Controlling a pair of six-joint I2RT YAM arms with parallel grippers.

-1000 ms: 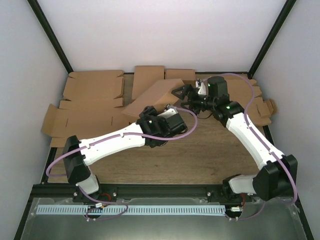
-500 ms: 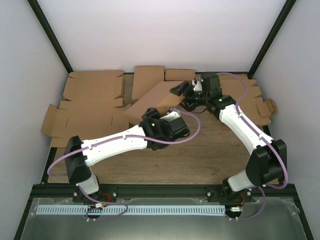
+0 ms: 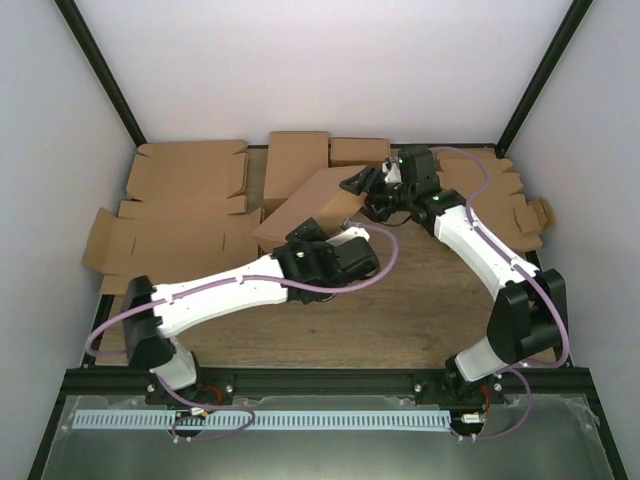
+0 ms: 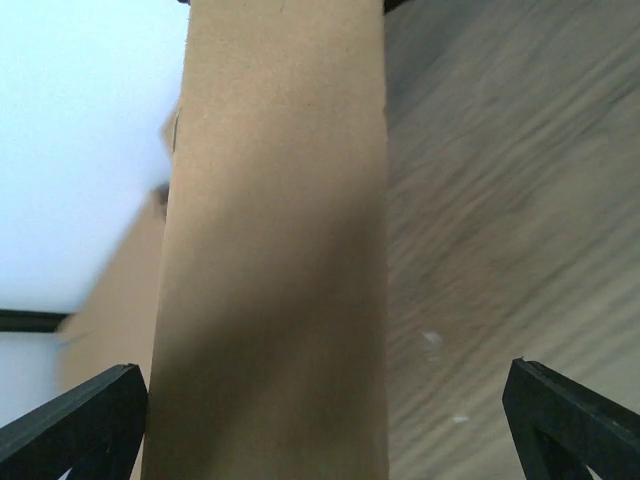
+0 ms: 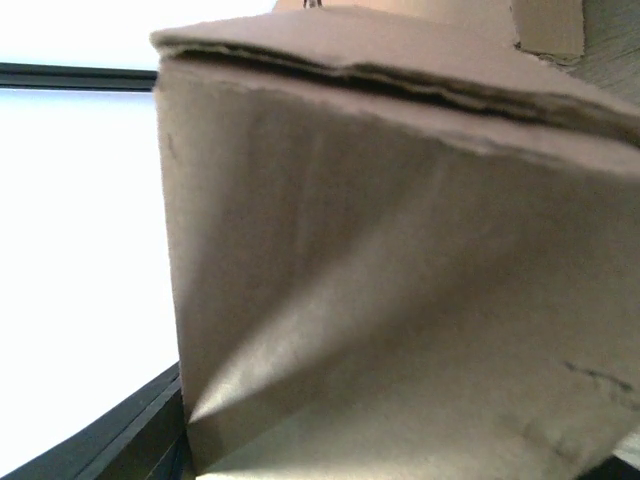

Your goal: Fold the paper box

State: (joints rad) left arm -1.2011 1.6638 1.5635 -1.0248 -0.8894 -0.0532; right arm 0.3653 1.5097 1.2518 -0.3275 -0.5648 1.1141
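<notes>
The left gripper swings its open fingers left in the top view to the box's near end (image 3: pixel 268 237) next, to close opposite my right gripper.
The paper box (image 3: pixel 312 203), brown corrugated cardboard, stands partly folded and tilted at mid-table. My left gripper (image 3: pixel 303 236) is at its near lower edge. In the left wrist view the jaws stand wide apart at the bottom corners, and a long panel of the box (image 4: pixel 280 250) runs up between them, untouched by either finger. My right gripper (image 3: pixel 358 185) is against the box's far right end. In the right wrist view the box wall (image 5: pixel 400 300) fills the frame, with only dark finger edges showing at the bottom corners, spread apart.
Flat cardboard blanks lie at the back left (image 3: pixel 188 172) and left (image 3: pixel 165 243), and more lie at the right (image 3: pixel 505 200). Smaller cardboard pieces (image 3: pixel 296 158) lie along the back wall. Bare wood table (image 3: pixel 420 300) lies in front of the box.
My right gripper has moved left and come up against the box's right end. My left arm has shifted slightly nearer and to the right. The box has tipped a little.
</notes>
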